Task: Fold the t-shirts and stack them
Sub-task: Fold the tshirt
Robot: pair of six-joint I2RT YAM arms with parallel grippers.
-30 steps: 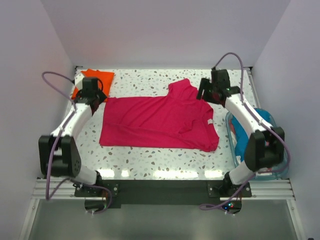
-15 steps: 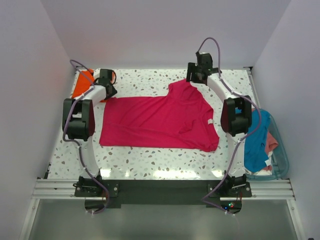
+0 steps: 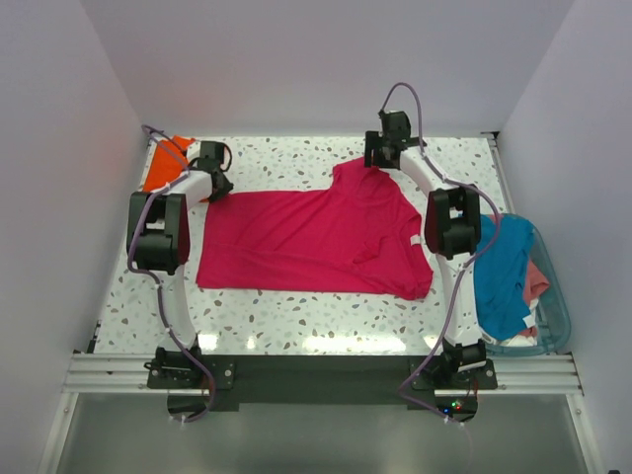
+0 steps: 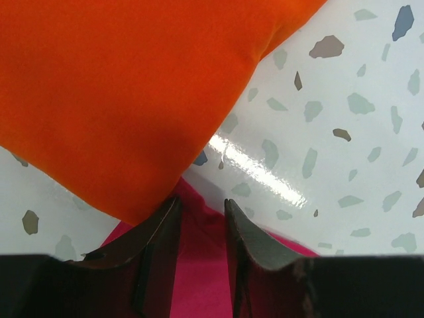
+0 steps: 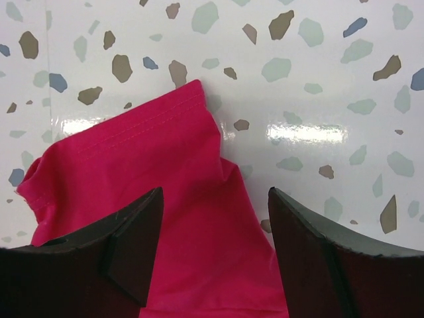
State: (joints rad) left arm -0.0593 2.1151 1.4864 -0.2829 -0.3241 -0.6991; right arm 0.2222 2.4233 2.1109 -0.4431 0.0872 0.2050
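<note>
Next, my right gripper, already astride the sleeve's edge on the tub's side, moves down a little, then closes on that cloth (image 4: 199,265).
A magenta-red t-shirt (image 3: 316,232) lies spread flat across the middle of the table. My left gripper (image 3: 215,186) is down at its back left corner. In the left wrist view its jaws (image 4: 201,200) stand narrowly apart with the magenta cloth (image 4: 199,265) between them, right beside the folded orange t-shirt (image 4: 119,86). My right gripper (image 3: 378,158) is at the shirt's back sleeve. Its jaws (image 5: 215,190) are wide open astride the sleeve cloth (image 5: 152,172). The orange t-shirt (image 3: 161,168) sits in the back left corner.
At the right edge stands a clear blue-rimmed tub (image 3: 563,321). A teal-blue t-shirt (image 3: 499,272) and a salmon-pink one (image 3: 535,279) hang in and over it. Walls close the table in at the back and on both sides.
Both arms have stretched toward the back. The left gripper has slid right onto the shirt's corner and its jaws have narrowed. The right gripper has moved left and back onto the sleeve.
</note>
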